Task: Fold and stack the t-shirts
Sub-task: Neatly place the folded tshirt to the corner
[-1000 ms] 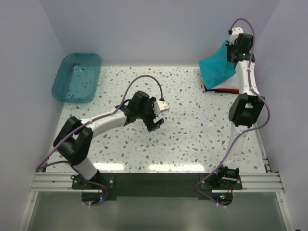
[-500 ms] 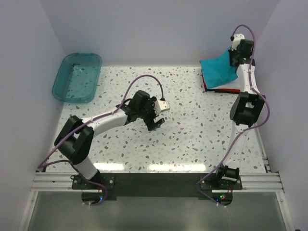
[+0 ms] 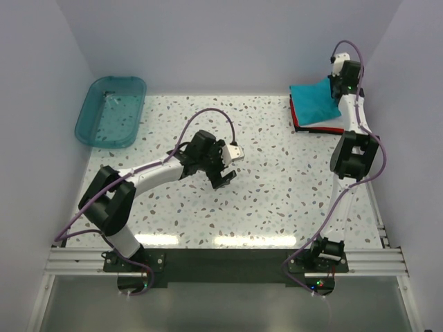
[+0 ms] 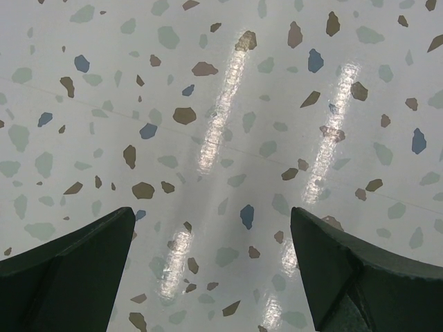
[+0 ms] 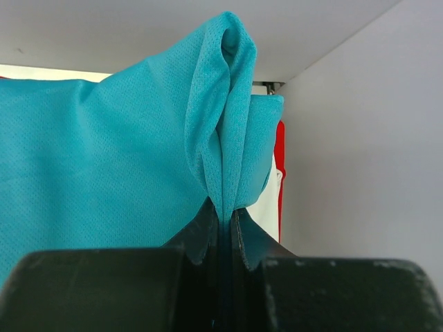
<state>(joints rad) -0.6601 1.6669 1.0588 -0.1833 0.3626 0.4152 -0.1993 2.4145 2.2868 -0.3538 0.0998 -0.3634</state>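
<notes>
My right gripper will next go down toward the side and let go of the teal-blue t-shirt's fold over the red and white t-shirts' edge (image 5: 277, 169) there. That edge is still uncovered by the teal-blue t-shirt (image 5: 138, 173).
At the table's far right corner the teal-blue t-shirt (image 3: 313, 101) lies folded on top of a red t-shirt (image 3: 302, 127) and a white t-shirt (image 3: 331, 125). My right gripper (image 3: 337, 88) is shut on a pinched fold of the teal-blue t-shirt (image 5: 138, 173) at its far right edge, the cloth bunched upright between the fingers (image 5: 208, 228). A strip of white t-shirt (image 5: 270, 200) and red t-shirt (image 5: 279, 173) shows behind it. My left gripper (image 3: 223, 174) hovers open over the middle of the speckled table, nothing between its fingertips (image 4: 83, 256).
A translucent teal plastic bin (image 3: 111, 111) stands at the far left corner. White walls enclose the table on the left, back and right; the right wall (image 5: 367, 138) is close beside my right gripper.
My right gripper has lowered and moved toward the front with the teal-blue t-shirt's edge, so the raised cloth now lies flatter on the stack. The left arm has not moved.
</notes>
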